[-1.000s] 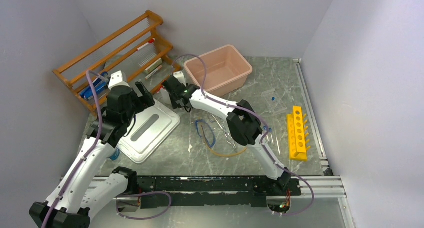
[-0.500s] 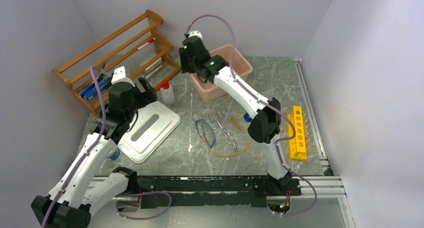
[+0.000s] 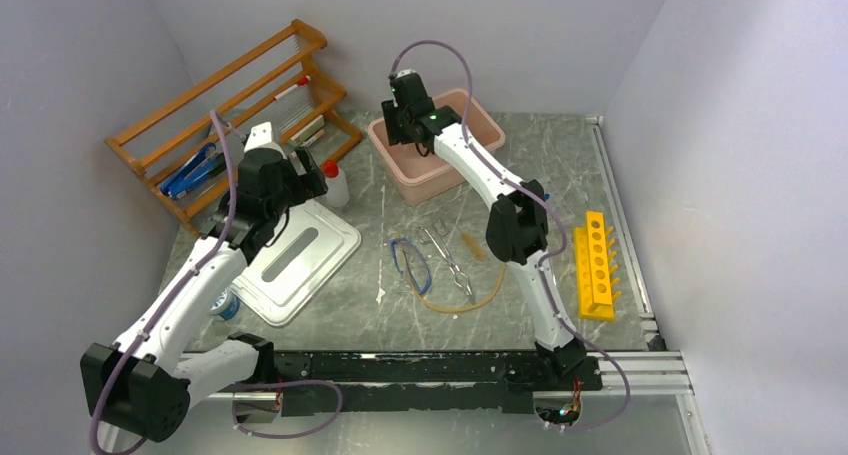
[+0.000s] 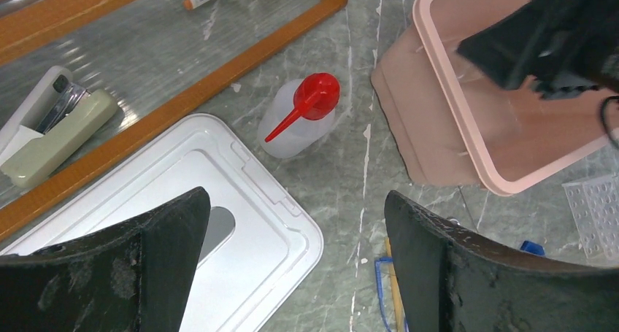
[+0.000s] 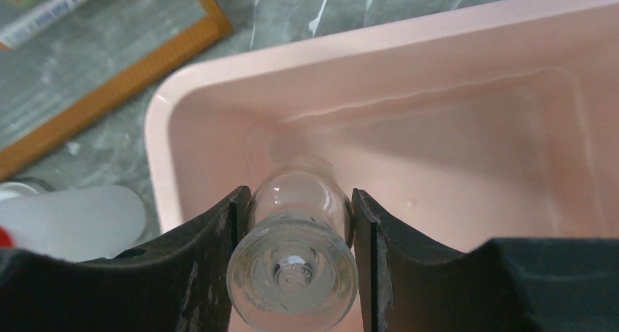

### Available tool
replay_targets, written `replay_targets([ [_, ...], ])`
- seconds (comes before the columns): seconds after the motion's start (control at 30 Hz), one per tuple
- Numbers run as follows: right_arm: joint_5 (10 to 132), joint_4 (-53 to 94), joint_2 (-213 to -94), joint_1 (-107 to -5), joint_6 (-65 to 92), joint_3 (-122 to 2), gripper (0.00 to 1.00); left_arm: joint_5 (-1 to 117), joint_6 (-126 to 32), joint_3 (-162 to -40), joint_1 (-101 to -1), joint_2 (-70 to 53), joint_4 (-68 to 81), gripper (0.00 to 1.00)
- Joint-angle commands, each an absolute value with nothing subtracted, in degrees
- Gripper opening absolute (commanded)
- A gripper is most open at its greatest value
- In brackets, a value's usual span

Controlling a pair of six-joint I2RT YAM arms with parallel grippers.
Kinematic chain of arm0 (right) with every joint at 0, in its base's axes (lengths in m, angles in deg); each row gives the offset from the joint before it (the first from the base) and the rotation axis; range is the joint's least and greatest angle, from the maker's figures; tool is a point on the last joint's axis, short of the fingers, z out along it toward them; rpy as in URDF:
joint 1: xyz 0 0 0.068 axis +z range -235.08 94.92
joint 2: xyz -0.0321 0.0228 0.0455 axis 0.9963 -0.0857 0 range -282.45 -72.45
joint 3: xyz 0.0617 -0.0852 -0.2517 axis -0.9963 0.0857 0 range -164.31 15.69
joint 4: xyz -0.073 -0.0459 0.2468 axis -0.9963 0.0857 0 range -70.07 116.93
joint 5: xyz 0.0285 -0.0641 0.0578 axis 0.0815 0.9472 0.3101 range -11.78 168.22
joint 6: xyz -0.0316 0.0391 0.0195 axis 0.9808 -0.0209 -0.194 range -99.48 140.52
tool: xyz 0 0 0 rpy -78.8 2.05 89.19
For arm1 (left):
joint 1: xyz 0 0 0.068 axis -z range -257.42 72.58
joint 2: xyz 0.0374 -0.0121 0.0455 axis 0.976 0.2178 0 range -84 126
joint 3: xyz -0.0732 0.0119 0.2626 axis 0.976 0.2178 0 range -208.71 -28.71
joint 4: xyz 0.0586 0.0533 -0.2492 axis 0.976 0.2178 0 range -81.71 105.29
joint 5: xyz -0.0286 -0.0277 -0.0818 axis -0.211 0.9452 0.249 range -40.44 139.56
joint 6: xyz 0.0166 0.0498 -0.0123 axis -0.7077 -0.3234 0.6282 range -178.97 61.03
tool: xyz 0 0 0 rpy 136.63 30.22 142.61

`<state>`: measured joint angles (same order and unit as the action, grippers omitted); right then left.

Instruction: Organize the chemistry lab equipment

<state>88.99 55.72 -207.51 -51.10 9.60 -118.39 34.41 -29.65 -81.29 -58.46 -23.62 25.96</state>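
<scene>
The small clear glass vessel [image 5: 295, 252] should next go down with my right gripper into the pink tub's end by the squeeze bottle [image 3: 335, 185], and then my right gripper should open.
My right gripper [image 3: 413, 143] is shut on a small clear glass vessel [image 5: 295, 252], held upside down over the left end of the pink tub [image 3: 482, 127]. My left gripper [image 3: 310, 178] is open and empty above the corner of the white lid [image 3: 295, 260]. The white red-capped squeeze bottle [image 3: 335, 185] stands just beyond it, seen upright in the left wrist view [image 4: 299, 120]. Blue-framed goggles [image 3: 410, 263], metal tongs [image 3: 447, 257] and tan tubing [image 3: 465, 300] lie mid-table. The yellow tube rack [image 3: 596, 265] lies at the right.
The orange wooden shelf rack [image 3: 230, 105] stands at the back left with pens and blue items on it. A clear well plate [image 4: 595, 208] and a blue cap [image 4: 533, 246] lie right of the tub. A small round item [image 3: 228, 302] sits by the lid.
My right arm rose from the table beside the squeeze bottle and swung back over the pink tub with the glass vessel. My left gripper moved right and forward, closer to the bottle.
</scene>
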Motion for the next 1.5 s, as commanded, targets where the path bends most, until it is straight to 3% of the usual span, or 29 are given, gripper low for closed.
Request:
replay_targets([
  [0.0, 84.50, 53.33, -211.71, -51.67, 15.28, -122.56, 0.27, 36.33, -29.35, -83.52, -58.08, -21.83, 22.76, 0.92],
  [0.47, 79.21, 52.12, -220.12, -53.99, 19.90, -124.66, 0.27, 38.22, -27.09, -82.37, -58.08, -20.44, 22.09, 0.92],
  [0.77, 77.19, 50.21, -223.35, -54.32, 20.79, -124.52, 0.34, 38.86, -25.98, -82.39, -58.08, -19.80, 22.66, 0.91],
  [0.9, 77.52, 50.31, -224.03, -54.36, 21.51, -124.14, 0.41, 39.09, -26.28, -82.84, -58.08, -19.71, 23.00, 0.89],
  [1.07, 76.76, 49.80, -222.72, -54.37, 20.61, -124.35, 0.62, 39.21, -26.37, -83.30, -58.08, -19.56, 23.00, 0.88],
  [1.27, 77.43, 48.41, -218.15, -54.66, 14.23, -124.26, 0.78, 38.56, -27.29, -84.14, -58.08, -19.45, 23.46, 0.91],
  [1.47, 75.86, 46.62, -212.50, -55.46, 9.01, -122.00, 0.83, 38.13, -28.08, -84.34, -58.08, -20.17, 23.83, 0.94],
])
